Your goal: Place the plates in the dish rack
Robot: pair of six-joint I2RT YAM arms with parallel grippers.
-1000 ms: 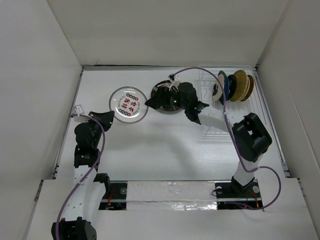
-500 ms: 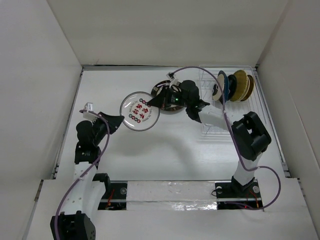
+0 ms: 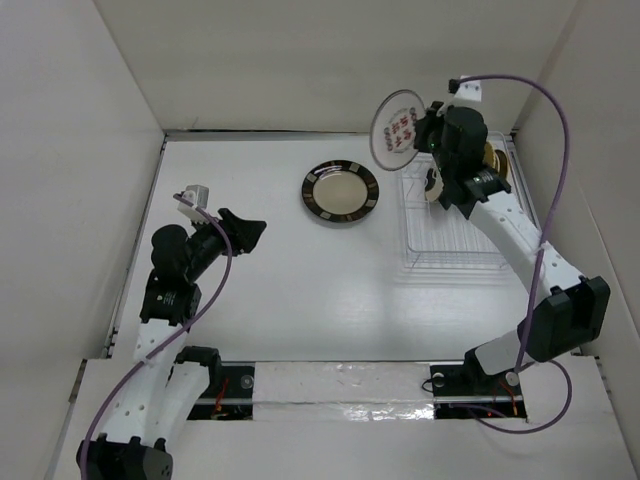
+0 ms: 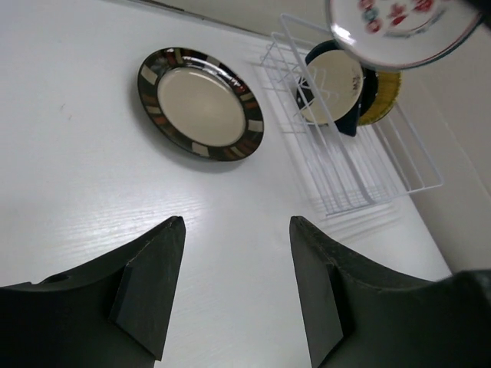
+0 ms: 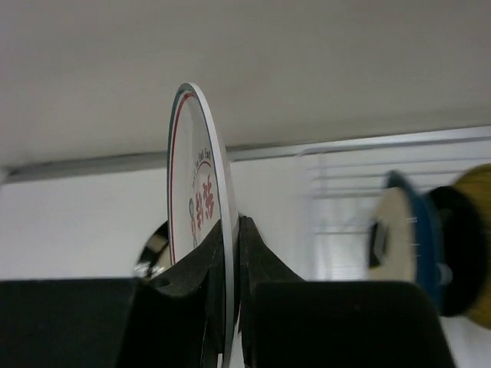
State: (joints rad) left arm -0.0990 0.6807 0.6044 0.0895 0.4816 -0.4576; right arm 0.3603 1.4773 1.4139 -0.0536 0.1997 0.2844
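The white plate needs to go down into the rack's far end [image 3: 416, 184] [image 5: 345, 236] beside the cream plate, so my right gripper should turn first.
My right gripper [image 3: 425, 135] is shut on the rim of the white plate with red marks [image 3: 398, 127], holding it upright high over the left end of the dish rack [image 3: 455, 250]. In the right wrist view the plate [image 5: 196, 184] stands edge-on between the fingers [image 5: 268, 261]. Several plates [image 3: 470, 172] stand at the rack's far end, a cream one and a blue one in front [image 4: 330, 80]. A black-rimmed cream plate [image 3: 341, 191] lies flat on the table. My left gripper [image 3: 245, 228] is open and holds nothing, well above the table at the left [image 4: 236, 222].
White walls close in the table at the back and both sides. The rack's near part [image 4: 360, 176] holds only bare wire prongs. The right arm's purple cable [image 3: 545, 110] loops above the rack.
The left gripper carried the red-marked plate to the right gripper, which shut on it. The left gripper let go, opened and drew back. The right arm lifted the plate over the rack.
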